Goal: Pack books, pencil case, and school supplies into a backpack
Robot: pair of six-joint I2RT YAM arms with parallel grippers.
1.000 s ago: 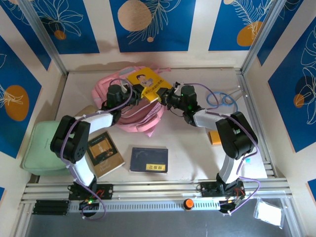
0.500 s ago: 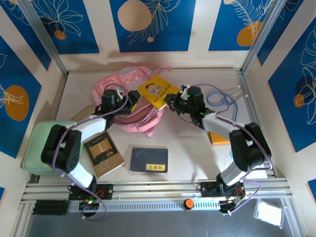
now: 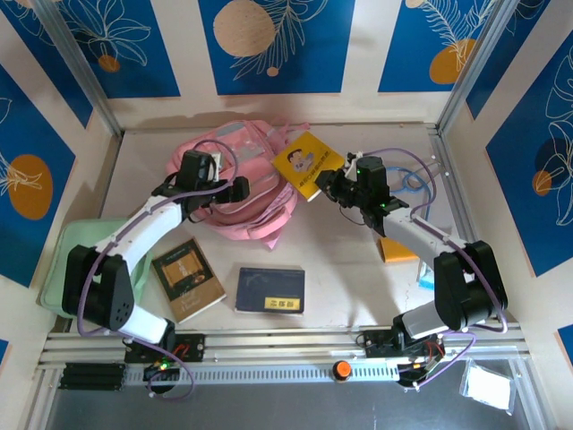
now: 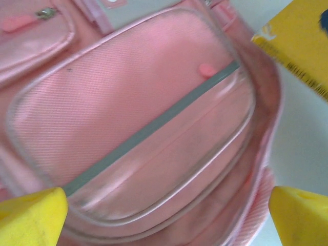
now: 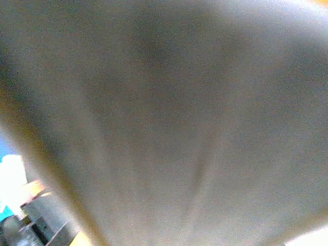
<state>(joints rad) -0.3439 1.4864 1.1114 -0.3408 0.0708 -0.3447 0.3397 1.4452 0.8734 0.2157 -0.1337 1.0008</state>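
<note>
I should turn my left gripper and lower it onto the grey-piped rim (image 4: pixel 197 175) beside the grey stripe, before packing the closed pink backpack.
The pink backpack (image 3: pixel 242 166) lies at the back of the table. My left gripper (image 3: pixel 235 190) hovers over its front pocket (image 4: pixel 138 128), open, with its yellow fingertips (image 4: pixel 31 215) wide apart and nothing between them. My right gripper (image 3: pixel 324 182) is shut on the lower edge of the yellow book (image 3: pixel 307 161), holding it tilted just right of the backpack; its corner (image 4: pixel 302 46) appears in the left wrist view. A blurred grey surface sits close against the right wrist camera. The brown book (image 3: pixel 186 279) and one navy book (image 3: pixel 270 289) lie flat near the front. The pencil case and second navy book are hidden.
A pale green pad (image 3: pixel 58 273) lies at the left edge under the left arm. An orange item (image 3: pixel 394 251) rests by the right arm, with loose cables (image 3: pixel 407 179) behind it. Metal frame posts (image 3: pixel 461 90) bound the table's back corners.
My right gripper has carried the yellow book rightwards, off the backpack's top. My left gripper has drawn back from the book to over the front pocket, and the arm has folded back, its elbow further out.
</note>
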